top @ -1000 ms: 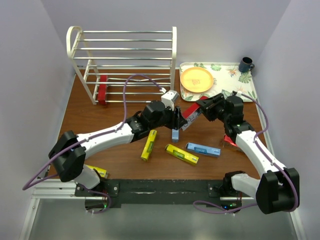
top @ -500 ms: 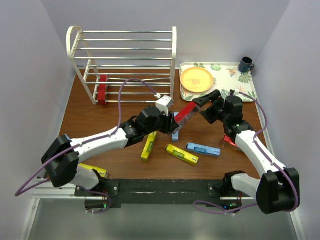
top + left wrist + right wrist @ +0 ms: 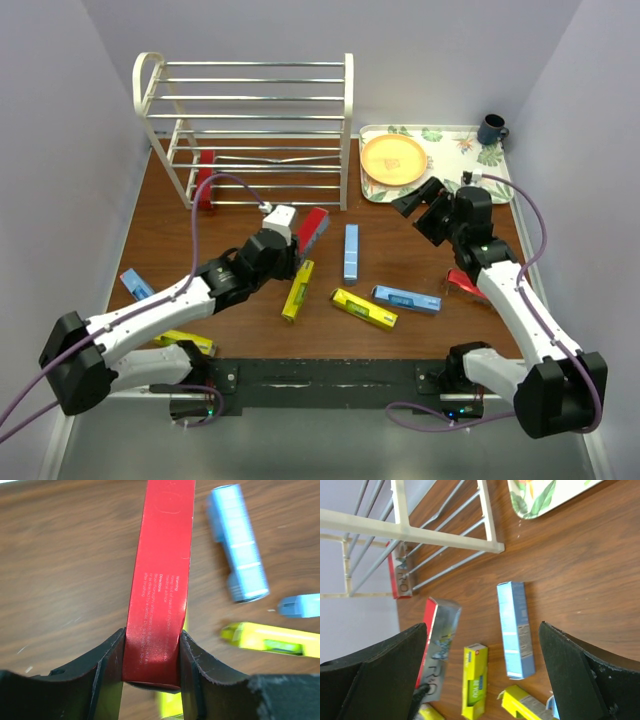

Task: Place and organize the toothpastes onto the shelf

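My left gripper needs to move outward, to the left in the top view, and release there, because the shelf's bottom level has bare bars [image 3: 237, 188] beside the red carton.
My left gripper [image 3: 297, 243] [image 3: 151, 636] is shut on one end of a red toothpaste carton [image 3: 312, 229] [image 3: 161, 575], which it holds above the table in front of the shelf [image 3: 250, 120] [image 3: 445, 536]. A second red carton [image 3: 205, 180] [image 3: 399, 578] lies on the shelf's bottom tier. My right gripper [image 3: 416, 200] [image 3: 481, 625] hangs open and empty near the tray. On the table lie blue cartons [image 3: 351, 253] [image 3: 407, 298] [image 3: 131, 283], yellow cartons [image 3: 297, 290] [image 3: 363, 308] [image 3: 185, 343] and a red one [image 3: 465, 283] partly under the right arm.
A floral tray [image 3: 480, 165] with an orange plate [image 3: 394, 159] sits at the back right, and a dark mug [image 3: 491, 129] stands at its far corner. Purple cables loop off both arms. White walls close in on three sides.
The right gripper opened and let go of the red carton, then drew back to the right. The left arm carried that carton leftward, away from the table's middle.
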Robot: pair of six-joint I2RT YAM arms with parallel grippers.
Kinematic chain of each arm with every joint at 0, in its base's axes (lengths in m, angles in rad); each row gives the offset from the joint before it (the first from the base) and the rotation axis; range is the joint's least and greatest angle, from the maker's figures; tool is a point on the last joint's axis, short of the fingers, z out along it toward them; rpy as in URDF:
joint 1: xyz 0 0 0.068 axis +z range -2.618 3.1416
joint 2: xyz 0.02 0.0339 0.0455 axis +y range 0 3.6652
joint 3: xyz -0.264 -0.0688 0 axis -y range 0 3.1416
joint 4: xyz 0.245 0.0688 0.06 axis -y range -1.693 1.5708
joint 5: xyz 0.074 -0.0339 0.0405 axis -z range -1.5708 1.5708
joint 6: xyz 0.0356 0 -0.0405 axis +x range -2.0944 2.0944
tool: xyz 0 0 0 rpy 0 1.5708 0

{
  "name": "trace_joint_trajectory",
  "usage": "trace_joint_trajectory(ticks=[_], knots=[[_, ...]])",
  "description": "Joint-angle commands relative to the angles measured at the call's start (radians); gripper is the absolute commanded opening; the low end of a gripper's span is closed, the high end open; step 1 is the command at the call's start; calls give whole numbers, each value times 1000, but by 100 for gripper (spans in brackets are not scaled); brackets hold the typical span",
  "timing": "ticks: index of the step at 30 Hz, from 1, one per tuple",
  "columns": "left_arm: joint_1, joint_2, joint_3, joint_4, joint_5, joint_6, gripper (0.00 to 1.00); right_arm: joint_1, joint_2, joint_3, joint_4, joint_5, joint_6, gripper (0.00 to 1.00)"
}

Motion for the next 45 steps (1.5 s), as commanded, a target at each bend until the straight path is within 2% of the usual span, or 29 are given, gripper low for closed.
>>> trace_joint_trajectory(ticks=[1,2,6,10,19,29,45], knots=[[94,-82,-37,-60,-45,-27,8,1,-42,63,-62,82,-123,99],[155,-92,-44,-61,-24,-12,8,3,-43,68,-71,89,-131,99],[275,-91,-19,-34,-25,72,8,3,-57,85,-120,99,-172,99],[414,-20,24,29,17,143,8,1,-97,67,-130,106,-200,99],[577,154,53,367,99,241,8,1,-169,28,-134,78,-247,99],[632,339,65,652,107,298,10,1,-235,8,-176,87,-313,99],[652,524,113,825,90,277,15,9,-255,-7,-196,87,-350,99]])
